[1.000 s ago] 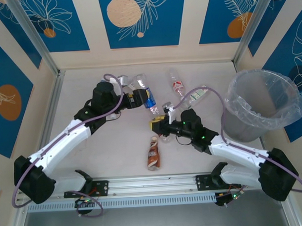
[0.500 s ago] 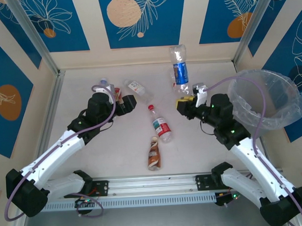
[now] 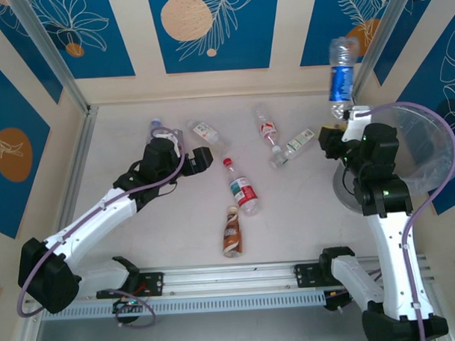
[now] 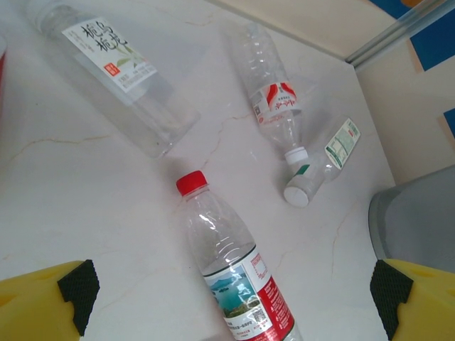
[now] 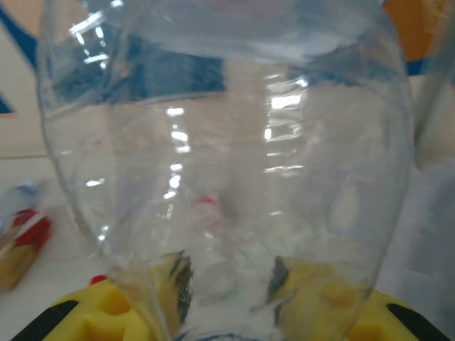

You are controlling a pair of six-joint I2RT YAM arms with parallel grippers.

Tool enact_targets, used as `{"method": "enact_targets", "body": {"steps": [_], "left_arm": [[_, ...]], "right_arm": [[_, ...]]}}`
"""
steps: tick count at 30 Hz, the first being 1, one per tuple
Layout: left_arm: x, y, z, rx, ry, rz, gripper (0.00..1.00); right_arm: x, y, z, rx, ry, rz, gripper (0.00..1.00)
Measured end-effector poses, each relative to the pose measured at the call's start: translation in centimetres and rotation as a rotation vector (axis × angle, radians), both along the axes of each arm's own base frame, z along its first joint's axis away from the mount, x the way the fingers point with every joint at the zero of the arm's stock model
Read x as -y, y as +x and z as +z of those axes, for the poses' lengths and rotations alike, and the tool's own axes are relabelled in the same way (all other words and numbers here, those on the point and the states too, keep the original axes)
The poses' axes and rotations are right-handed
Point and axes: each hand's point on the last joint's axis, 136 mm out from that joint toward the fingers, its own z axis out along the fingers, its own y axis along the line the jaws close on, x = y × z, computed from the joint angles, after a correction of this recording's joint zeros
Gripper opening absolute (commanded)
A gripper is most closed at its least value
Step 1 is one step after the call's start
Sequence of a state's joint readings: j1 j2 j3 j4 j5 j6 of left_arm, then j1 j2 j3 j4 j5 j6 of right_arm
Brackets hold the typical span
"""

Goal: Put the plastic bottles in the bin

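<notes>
My right gripper needs to swing the clear bottle, which is still outside the bin's rim, over the bin's opening next, and then tilt it downward and let it go.
My right gripper (image 3: pixel 342 123) is shut on a clear bottle with a blue label (image 3: pixel 341 77), held upside down in the air beside the left rim of the bin (image 3: pixel 437 137). In the right wrist view that bottle (image 5: pixel 227 142) stands between the yellow fingers (image 5: pixel 323 298). My left gripper (image 3: pixel 195 158) hangs open over the table; in its wrist view the left gripper (image 4: pixel 231 309) is above a red-capped bottle (image 4: pixel 234 273). Other bottles lie flat: white-labelled (image 3: pixel 207 134), red-labelled (image 3: pixel 266 128), green-labelled (image 3: pixel 294 147), red-capped (image 3: pixel 241 189), brown (image 3: pixel 231 232).
Another bottle (image 3: pixel 157 126) lies behind the left arm near the back left. The bin's grey wall (image 4: pixel 419 220) shows at the right of the left wrist view. Walls close the table at the back and sides; a metal rail (image 3: pixel 231 275) runs along the front.
The right arm has carried the blue-labelled bottle up and to the right, to the bin's edge. The left gripper has shifted slightly right.
</notes>
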State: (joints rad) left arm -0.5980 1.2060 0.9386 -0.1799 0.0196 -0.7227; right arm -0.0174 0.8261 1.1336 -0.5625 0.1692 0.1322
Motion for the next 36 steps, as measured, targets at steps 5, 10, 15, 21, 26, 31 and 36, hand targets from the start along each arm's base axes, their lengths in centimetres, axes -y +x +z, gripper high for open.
{"method": "enact_targets", "body": {"steps": [5, 10, 15, 21, 26, 31, 36], "left_arm": [[0.3, 0.1, 0.0, 0.0, -0.005, -0.009, 0.99], [0.3, 0.2, 0.0, 0.007, 0.009, -0.019, 0.99], [0.6, 0.5, 0.3, 0.006, 0.021, -0.029, 0.99], [0.7, 0.5, 0.2, -0.001, 0.019, -0.031, 0.99], [0.8, 0.5, 0.2, -0.005, 0.014, -0.03, 0.99], [0.7, 0.5, 0.2, -0.005, 0.016, -0.027, 0.99], [0.6, 0.6, 0.2, -0.004, 0.019, -0.022, 0.99]], "right_arm": [[7.0, 0.1, -1.2, -0.047, -0.014, -0.259, 0.0], [11.5, -0.8, -1.7, -0.052, -0.02, -0.434, 0.0], [14.7, -1.2, -4.1, -0.081, -0.023, -0.55, 0.02], [16.0, -1.2, -6.7, -0.106, -0.006, -0.605, 0.1], [16.6, -0.8, -7.6, -0.09, 0.002, -0.631, 0.3], [17.1, -0.6, -8.4, -0.104, 0.018, -0.662, 0.57], [17.4, -0.6, -8.9, -0.118, 0.027, -0.679, 0.65]]}}
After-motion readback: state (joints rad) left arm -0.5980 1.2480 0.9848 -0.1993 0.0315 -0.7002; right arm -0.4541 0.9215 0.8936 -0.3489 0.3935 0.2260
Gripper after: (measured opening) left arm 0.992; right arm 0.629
